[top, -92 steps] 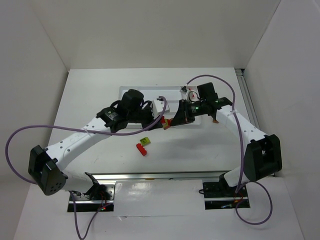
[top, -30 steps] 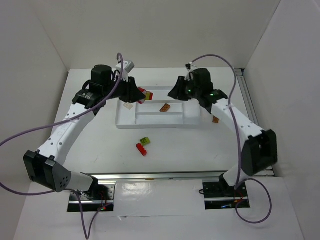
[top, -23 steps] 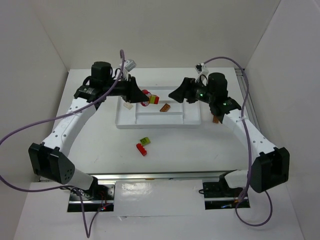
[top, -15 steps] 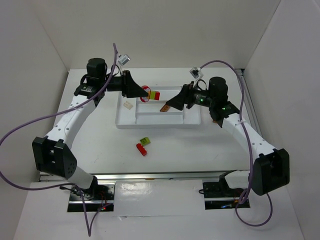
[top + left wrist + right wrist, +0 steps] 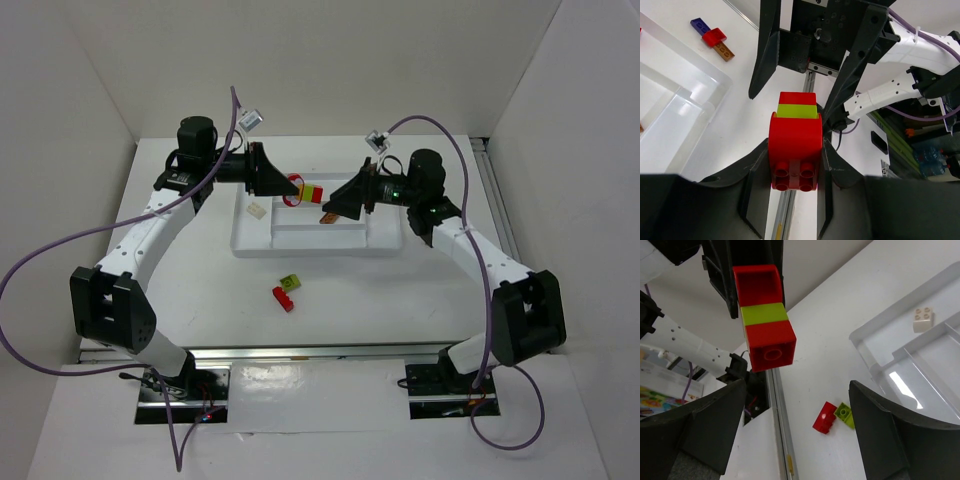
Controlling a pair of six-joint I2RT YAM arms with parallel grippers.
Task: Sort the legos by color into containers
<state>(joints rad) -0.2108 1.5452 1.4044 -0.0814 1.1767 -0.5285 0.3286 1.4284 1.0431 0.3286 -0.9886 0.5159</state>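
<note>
Next I need to move my right gripper left in the top view and close on the stack's far red brick, as that brick hangs ahead of the gripper's open fingers.
A stack of legos, red, lime green, red (image 5: 307, 190), hangs in the air above the white tray (image 5: 318, 246), and my left gripper (image 5: 289, 188) is shut on its near red brick (image 5: 795, 145). My right gripper (image 5: 334, 206) stands open facing the stack's far end, not touching it. In the right wrist view the stack (image 5: 765, 315) is up at the left, ahead of my right gripper (image 5: 797, 432). A cream brick (image 5: 257, 210) and an orange-brown brick (image 5: 327, 217) lie in the tray's containers. A lime brick (image 5: 290, 282) and a red brick (image 5: 283, 298) lie on the table.
A dark blue, red and orange-brown row of bricks (image 5: 713, 38) lies on the table beyond the tray's corner (image 5: 715, 80). The right arm's fingers (image 5: 771, 55) stand open just short of the stack's far end. The arm bases and a metal rail (image 5: 320, 350) line the near edge.
My right gripper has opened wide and swung left to face the stack. My left gripper has lifted the stack slightly to the left, still shut on it.
</note>
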